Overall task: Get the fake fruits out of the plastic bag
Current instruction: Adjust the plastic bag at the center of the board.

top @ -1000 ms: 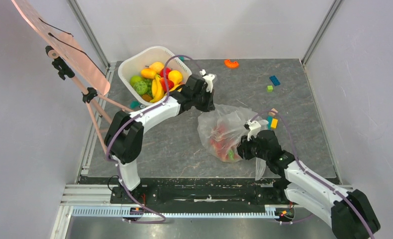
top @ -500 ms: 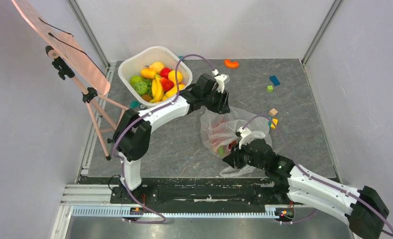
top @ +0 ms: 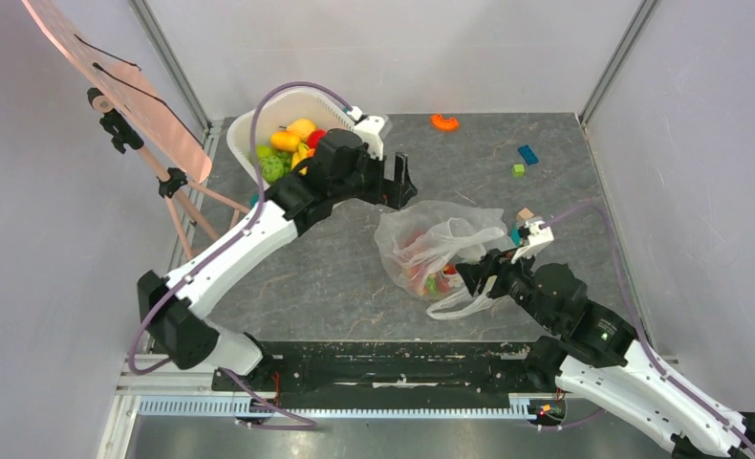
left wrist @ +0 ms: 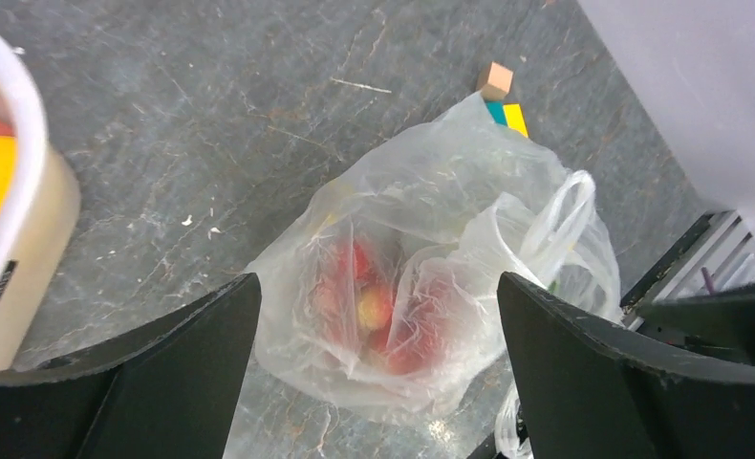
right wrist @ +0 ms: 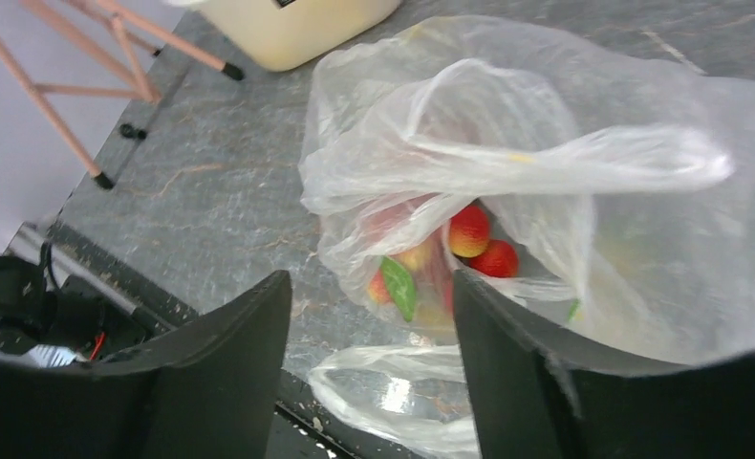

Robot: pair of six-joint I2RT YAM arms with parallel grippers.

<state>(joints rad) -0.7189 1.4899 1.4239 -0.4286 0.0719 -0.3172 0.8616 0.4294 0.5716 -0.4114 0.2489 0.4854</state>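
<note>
My left gripper needs to move down across the bag next, onto its raised handle loop [top: 491,233] [left wrist: 576,198], because that loop is below the gripper and to its right in the top view.
The clear plastic bag [top: 441,244] lies slumped on the grey table, and neither gripper holds it. The fake fruits [top: 425,275], red, pink and yellowish, sit inside it. My left gripper [top: 399,182] hangs open above the bag's far left side. In the left wrist view the bag [left wrist: 450,220] and the fruits [left wrist: 374,306] show between the wide-apart fingers. My right gripper [top: 476,277] stands open at the bag's near right edge. In the right wrist view red fruits [right wrist: 474,234] show at the bag's mouth [right wrist: 546,163]. A loose loop handle [right wrist: 402,382] lies between the fingers, untouched.
A white tub [top: 249,129] of other fruits stands at the back left, just behind my left arm. A pink easel [top: 116,86] leans at the far left. Small toy blocks [top: 525,218] lie right of the bag; more blocks [top: 527,153] and an orange piece [top: 443,121] lie farther back.
Both grippers have opened and let go of the bag, which has settled on the table. My left gripper rose; my right gripper rose too.
</note>
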